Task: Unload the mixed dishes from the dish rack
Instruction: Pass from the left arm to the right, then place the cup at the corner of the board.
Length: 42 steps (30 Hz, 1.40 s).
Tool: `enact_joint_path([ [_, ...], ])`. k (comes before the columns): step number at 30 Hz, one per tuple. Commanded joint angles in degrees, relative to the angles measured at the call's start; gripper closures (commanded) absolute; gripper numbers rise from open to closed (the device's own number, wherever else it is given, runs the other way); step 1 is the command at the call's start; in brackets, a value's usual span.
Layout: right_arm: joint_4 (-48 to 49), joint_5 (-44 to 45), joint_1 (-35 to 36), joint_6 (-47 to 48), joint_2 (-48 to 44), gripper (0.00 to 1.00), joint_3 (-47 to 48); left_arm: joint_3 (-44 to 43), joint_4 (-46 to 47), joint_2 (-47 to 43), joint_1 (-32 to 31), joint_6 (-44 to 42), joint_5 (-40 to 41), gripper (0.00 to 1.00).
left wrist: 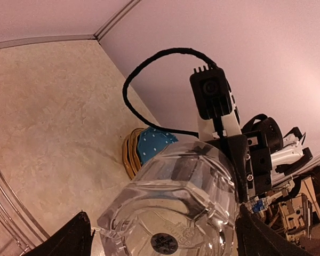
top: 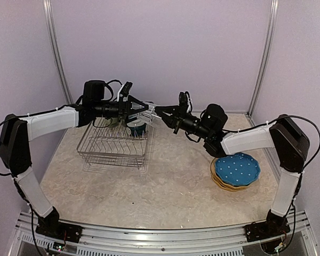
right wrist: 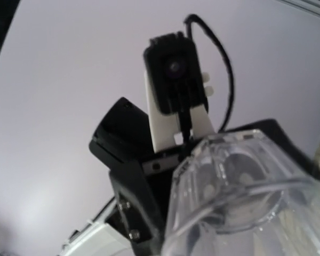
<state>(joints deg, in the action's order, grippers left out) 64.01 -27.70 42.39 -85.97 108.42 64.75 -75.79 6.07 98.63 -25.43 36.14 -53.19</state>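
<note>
I should swing my right gripper over the bare tabletop beyond the plates, turn it downward and let go of the glass [top: 153, 113]. That spot is below my right gripper and to its right in the top view.
The small clear glass [top: 153, 113] hangs in the air above the far right corner of the dish rack [top: 114, 146], between my two grippers. My left gripper [top: 144, 112] reaches in from the left and is open. Its dark fingertips [left wrist: 69, 240] stand on either side of the glass's base [left wrist: 176, 202], with a thin gap at the left one. From the right, my right gripper [top: 161, 113] is shut on the rim end of the glass [right wrist: 240, 202]. A dark-teal bowl [top: 136, 128] sits in the rack below.
A stack of plates [top: 236, 170] with the blue dotted one on top lies at the right, under the right forearm, and also shows in the left wrist view as the plates [left wrist: 149, 146]. Walls close in behind and on both sides.
</note>
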Motion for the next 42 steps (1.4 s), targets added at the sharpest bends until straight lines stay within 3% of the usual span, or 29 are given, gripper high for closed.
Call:
enact_joint_path([
  [1,-5.16,2.59,-1.28,4.98,-5.95,1.00,-2.43,0.08,-3.27,-2.21,0.96,-3.78,7.92,0.03],
  [8,-23.26,4.33,-4.15,15.93,-13.00,1.00,-5.79,-2.34,-11.88,-4.20,2.89,-4.58,14.75,0.01],
  [14,-47.72,12.95,-7.39,30.34,-19.44,1.00,-5.53,-7.61,-24.76,-1.86,2.89,-0.69,23.63,0.02],
  [19,-74.85,24.66,-10.01,44.55,-18.90,1.00,6.25,-8.76,-27.61,-0.66,2.18,0.13,24.99,0.03],
  [25,-102.85,41.24,-12.16,55.91,-10.60,1.00,22.02,-10.16,-29.93,-1.29,1.23,-1.90,26.95,0.03],
  [42,-123.23,46.57,-22.06,66.43,9.38,1.00,38.19,-12.15,-32.34,-0.72,0.73,-4.16,27.97,0.03],
])
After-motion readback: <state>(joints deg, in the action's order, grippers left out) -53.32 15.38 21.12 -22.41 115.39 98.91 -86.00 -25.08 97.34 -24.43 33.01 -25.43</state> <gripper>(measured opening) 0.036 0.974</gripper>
